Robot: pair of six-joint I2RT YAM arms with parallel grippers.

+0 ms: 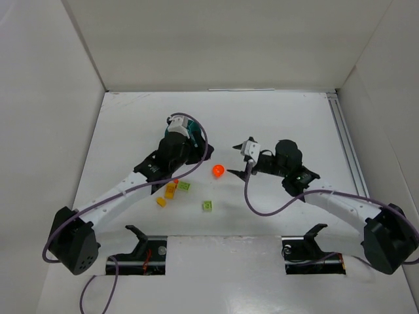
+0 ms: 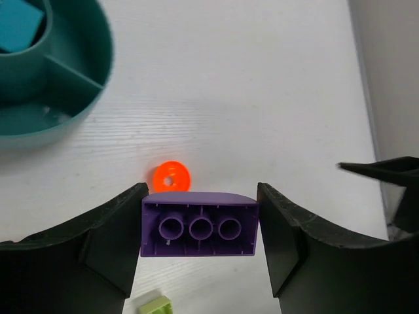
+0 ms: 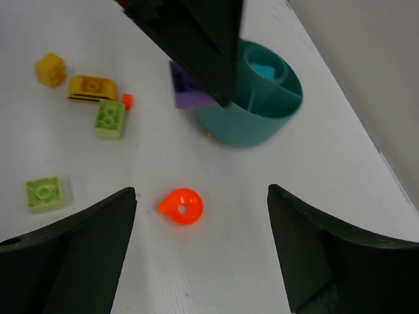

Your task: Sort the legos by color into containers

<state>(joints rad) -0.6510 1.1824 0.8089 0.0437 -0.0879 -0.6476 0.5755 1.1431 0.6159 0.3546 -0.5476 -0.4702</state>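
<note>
My right gripper rises next, moving to the left in the top view, onto the purple brick's exposed side [image 3: 188, 93], because my left gripper's fingers leave it clear.
My left gripper [image 2: 200, 226] is shut on a purple brick [image 2: 200, 226], held underside up, just right of the teal dish [image 2: 72, 98]. A teal brick [image 2: 18, 25] lies in the dish's central well. The right wrist view shows the same purple brick [image 3: 190, 91] against the dish's [image 3: 249, 127] near wall. My right gripper [image 3: 201, 196] hangs open over the rounded orange-red piece [image 3: 181, 206], which lies on the table left of centre between the fingers. From above, that piece [image 1: 218, 171] lies between both grippers.
Loose on the table on my side of the dish are a yellow brick [image 3: 50, 69], an orange-yellow brick [image 3: 92, 88], a tiny orange bit [image 3: 126, 101] and two lime bricks [image 3: 109, 118] [image 3: 45, 193]. White walls enclose the table; a rail [image 1: 344, 137] runs along its right edge.
</note>
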